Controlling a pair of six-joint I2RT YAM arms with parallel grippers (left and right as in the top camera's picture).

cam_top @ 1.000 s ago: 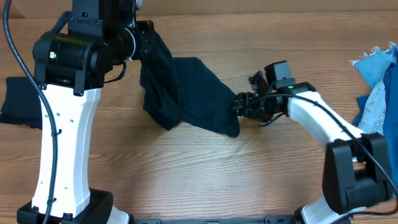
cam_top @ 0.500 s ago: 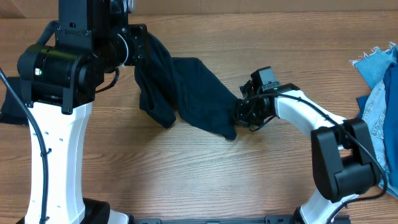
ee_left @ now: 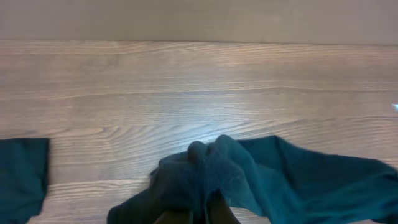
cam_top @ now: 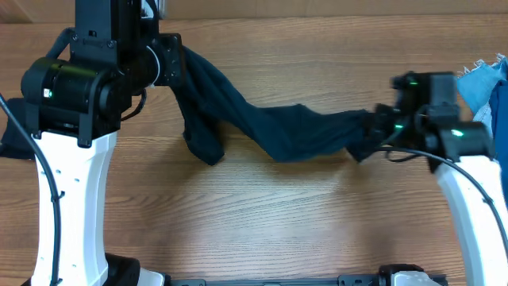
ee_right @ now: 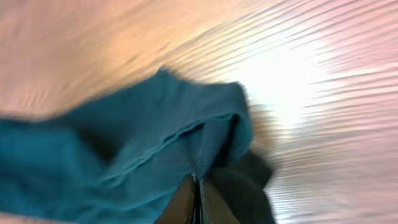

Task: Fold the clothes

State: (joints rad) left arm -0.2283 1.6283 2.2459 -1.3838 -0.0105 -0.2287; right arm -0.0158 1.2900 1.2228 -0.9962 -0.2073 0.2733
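Note:
The left gripper will next pull away from the right gripper to straighten the sagging garment, then let go of it while still well above the tabletop, so that it drops onto the bare surface below.
A dark navy garment [cam_top: 294, 131] hangs stretched between my two grippers above the wooden table. My left gripper [cam_top: 179, 67] is shut on its far-left end, where a loose lobe [cam_top: 202, 141] droops to the table. In the left wrist view the cloth [ee_left: 214, 165] bunches over my fingertips [ee_left: 202, 216]. My right gripper [cam_top: 367, 129] is shut on the garment's right end. The right wrist view shows the hem [ee_right: 143, 155] pinched between the closed fingers [ee_right: 198, 196].
Light-blue denim pieces [cam_top: 486, 79] lie at the table's right edge, just beyond the right arm. Another navy piece [cam_top: 9, 135] lies at the far left, partly behind the left arm; it also shows in the left wrist view [ee_left: 22, 177].
The right gripper closed on the garment's right edge and pulled it far to the right, drawing the crumpled cloth into a long band. The left gripper stayed nearly in place.

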